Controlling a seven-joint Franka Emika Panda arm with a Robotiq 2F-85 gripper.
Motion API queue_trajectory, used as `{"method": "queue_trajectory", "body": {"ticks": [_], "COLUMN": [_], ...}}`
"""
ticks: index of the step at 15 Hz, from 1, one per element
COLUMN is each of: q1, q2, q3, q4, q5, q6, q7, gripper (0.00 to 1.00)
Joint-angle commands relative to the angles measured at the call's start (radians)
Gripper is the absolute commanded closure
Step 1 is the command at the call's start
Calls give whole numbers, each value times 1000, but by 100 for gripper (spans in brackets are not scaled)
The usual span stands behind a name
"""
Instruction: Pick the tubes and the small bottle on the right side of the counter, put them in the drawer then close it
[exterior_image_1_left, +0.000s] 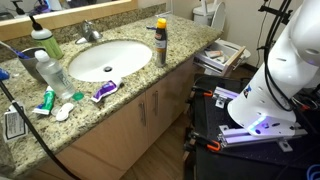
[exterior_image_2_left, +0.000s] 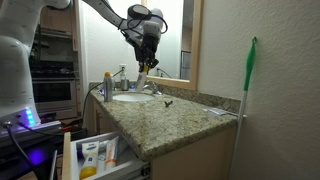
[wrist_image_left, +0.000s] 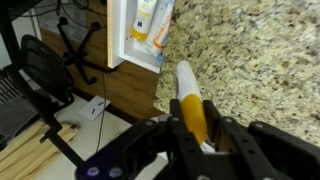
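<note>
The open drawer is below my gripper, beyond the counter's edge, so I will next move past that edge and down over it to release the white and yellow tube.
In the wrist view my gripper (wrist_image_left: 193, 106) is shut on a white and yellow tube (wrist_image_left: 186, 80), which sticks out forward between the fingers over the edge of the granite counter (wrist_image_left: 260, 50). The open drawer (wrist_image_left: 127, 45) lies ahead beside the counter, with a whitish tube (wrist_image_left: 145, 18) and an orange-yellow item (wrist_image_left: 163, 32) in it. I cannot tell whether that item is the small bottle. In an exterior view the gripper (exterior_image_2_left: 146, 60) hangs high above the counter near the sink, and the drawer (exterior_image_2_left: 72, 160) stands pulled out at the lower left. The drawer (exterior_image_1_left: 222, 56) also shows open at the counter's right end.
A tall grey can (exterior_image_1_left: 161, 42) stands right of the sink (exterior_image_1_left: 108, 59). A clear water bottle (exterior_image_1_left: 52, 70), a green bottle (exterior_image_1_left: 42, 40), a purple-and-white tube (exterior_image_1_left: 104, 91) and a green-and-white tube (exterior_image_1_left: 45, 100) sit on the left. A green broom (exterior_image_2_left: 248, 85) leans beside the counter.
</note>
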Motion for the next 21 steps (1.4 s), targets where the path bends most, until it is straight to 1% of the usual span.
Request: {"method": "queue_trajectory", "body": {"ticks": [1,2,3,5,6,9,11,13,15,17,19,21], "q1": [-18,-22,-34,-62,-62,-94,-98,-82,-57,-44,-6,36], "q2": [-28,-40,-51,-78,-94,-113,-118,-118,-115,-90,-70,-44], "q3": [-35,-47,-56,-85,-99,-142,-161,-186,-211,-251,-297,-351], "q4": [-146,-186,-226,-301,-337,-422,-465,-506,-548,-582,-608,-621], "q5": [-156,-187,-190,-156,-147,-55,2,9,-35,-104,-200,-296], "q6": [114,139,171,238,273,374,412,464,540,652,737,795], "q7": [-56,-75,-119,-182,-184,-266,-326,-326,-267,-222,-139,-57], "gripper": [93,93,93,93,93,93,93,93,93,93,93,93]}}
